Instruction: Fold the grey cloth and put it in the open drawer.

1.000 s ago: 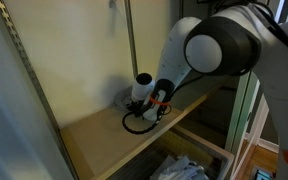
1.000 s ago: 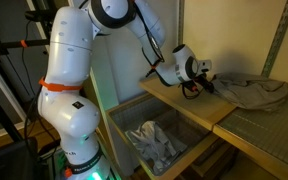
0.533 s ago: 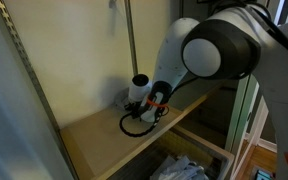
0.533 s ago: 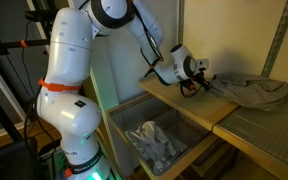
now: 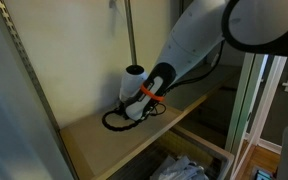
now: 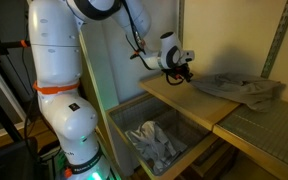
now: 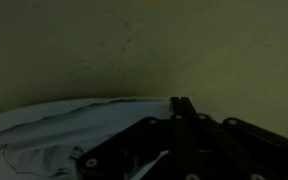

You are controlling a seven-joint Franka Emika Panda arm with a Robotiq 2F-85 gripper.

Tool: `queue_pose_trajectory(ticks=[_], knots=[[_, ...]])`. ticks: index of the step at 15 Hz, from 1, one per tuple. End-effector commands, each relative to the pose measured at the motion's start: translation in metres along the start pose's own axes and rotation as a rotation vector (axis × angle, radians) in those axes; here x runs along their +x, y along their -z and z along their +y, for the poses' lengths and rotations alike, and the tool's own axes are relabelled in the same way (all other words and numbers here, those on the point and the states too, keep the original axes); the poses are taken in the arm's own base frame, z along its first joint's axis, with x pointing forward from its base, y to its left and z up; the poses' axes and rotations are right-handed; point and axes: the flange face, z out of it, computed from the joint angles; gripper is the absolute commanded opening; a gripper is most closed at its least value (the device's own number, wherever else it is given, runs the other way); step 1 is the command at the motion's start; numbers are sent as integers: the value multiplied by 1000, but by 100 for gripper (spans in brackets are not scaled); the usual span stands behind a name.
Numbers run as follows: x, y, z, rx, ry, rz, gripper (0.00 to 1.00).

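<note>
The spread grey cloth lies stretched out, so the robot's gripper needs to move next across the top of the shelf, turning as it goes, over that cloth and release the held fold there.
The grey cloth (image 6: 239,91) lies on the wooden shelf top (image 6: 174,100), stretched out, with its near corner lifted toward my gripper (image 6: 181,72). The gripper sits above the shelf's back left part, shut on that corner. In the wrist view the two dark fingers (image 7: 181,104) are pressed together, and pale cloth (image 7: 54,132) spreads below and to the left. The open drawer (image 6: 122,118) stands below the shelf's front edge and holds a crumpled light cloth (image 6: 154,140). In an exterior view my wrist (image 5: 147,90) hides the jaws and the cloth.
A black cable loop (image 5: 114,122) hangs from the wrist over the shelf (image 5: 94,140). A wall stands behind it, with metal uprights (image 5: 130,35) at the back. A grey mesh shelf (image 6: 269,135) adjoins on one side. The robot's white base (image 6: 98,168) stands beside the drawer.
The gripper has moved along the shelf away from the cloth pile and risen slightly. It drags the cloth's corner with it, so the bunched cloth is now stretched out.
</note>
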Motion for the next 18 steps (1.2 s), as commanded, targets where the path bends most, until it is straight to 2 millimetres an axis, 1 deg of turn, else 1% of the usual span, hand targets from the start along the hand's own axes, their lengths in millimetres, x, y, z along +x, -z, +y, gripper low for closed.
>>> queue_pose_trajectory(ticks=[1,5,6,7,9,11,12,13,14,15,17,18], knots=[[-22,61,-31,132,41,-18,1],[-28,109,-80,293,63,-50,1],[-27,121,-87,338,73,-66,1],[-27,129,-87,382,82,-86,1],[-29,136,-78,428,97,-116,1],[-24,134,-64,417,89,-139,1],[-17,130,-51,390,75,-128,1],[-5,125,-38,358,43,-72,1],[7,119,-20,320,4,-9,1],[16,114,-5,287,-19,49,1],[28,97,28,213,-62,153,1],[32,88,41,178,-87,206,1]])
